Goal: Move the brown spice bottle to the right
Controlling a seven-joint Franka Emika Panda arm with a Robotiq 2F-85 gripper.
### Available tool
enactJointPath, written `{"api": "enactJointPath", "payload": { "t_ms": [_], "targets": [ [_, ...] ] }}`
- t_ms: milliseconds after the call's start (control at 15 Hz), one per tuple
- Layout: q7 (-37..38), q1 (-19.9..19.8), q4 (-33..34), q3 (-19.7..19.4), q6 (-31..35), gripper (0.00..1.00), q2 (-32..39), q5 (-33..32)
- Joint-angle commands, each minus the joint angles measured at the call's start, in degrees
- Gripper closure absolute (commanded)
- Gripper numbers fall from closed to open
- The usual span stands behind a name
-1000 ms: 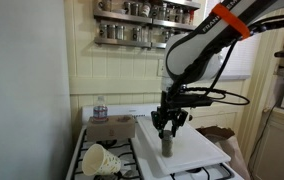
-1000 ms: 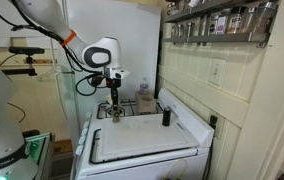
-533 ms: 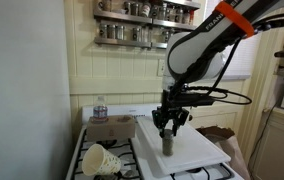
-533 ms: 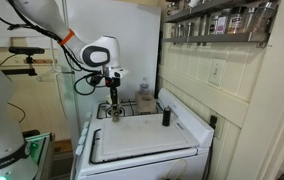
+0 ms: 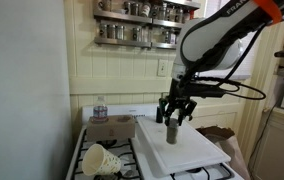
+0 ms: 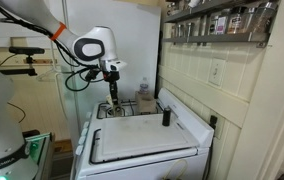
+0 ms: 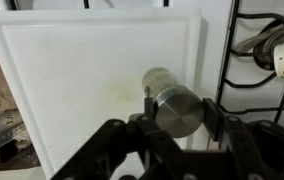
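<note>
The board's open middle is below my gripper, toward the left in the wrist view. My gripper should move to that side next and go down to release the bottle.
The brown spice bottle (image 5: 172,132) hangs upright just above the white cutting board (image 5: 197,150) on the stove, held between the fingers of my gripper (image 5: 173,122). In the wrist view its round metal-grey cap (image 7: 173,106) sits between the two dark fingers of the gripper (image 7: 180,112), with the board (image 7: 72,80) below. In an exterior view the bottle (image 6: 117,108) is at the board's far left corner, under the gripper (image 6: 116,103).
A short near-black bottle (image 6: 166,117) stands at the board's far right. A cardboard box (image 5: 112,128), a water bottle (image 5: 100,108) and a tipped white cup (image 5: 100,160) lie on the burners. Spice jars line the wall shelves (image 5: 142,32).
The gripper has risen with the brown spice bottle, lifting it off the board, and has shifted a little sideways. The arm's upper links have swung upward.
</note>
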Motion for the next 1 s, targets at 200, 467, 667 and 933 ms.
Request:
{"api": "enactJointPath", "payload": {
  "t_ms": [200, 467, 667, 933],
  "targets": [
    [-2.81, -3.1, -4.96, -5.34, 7.33, 0.74, -7.47, 3.11],
    [-10.28, -2.48, -4.69, -12.3, 12.79, 0.74, -5.08, 8.42],
    [-15.22, -2.21, -4.24, -16.74, 12.12, 0.74, -4.28, 12.58],
    [-19.63, -1.86, -1.19, -20.97, 8.03, 0.74, -1.8, 17.05]
  ]
}}
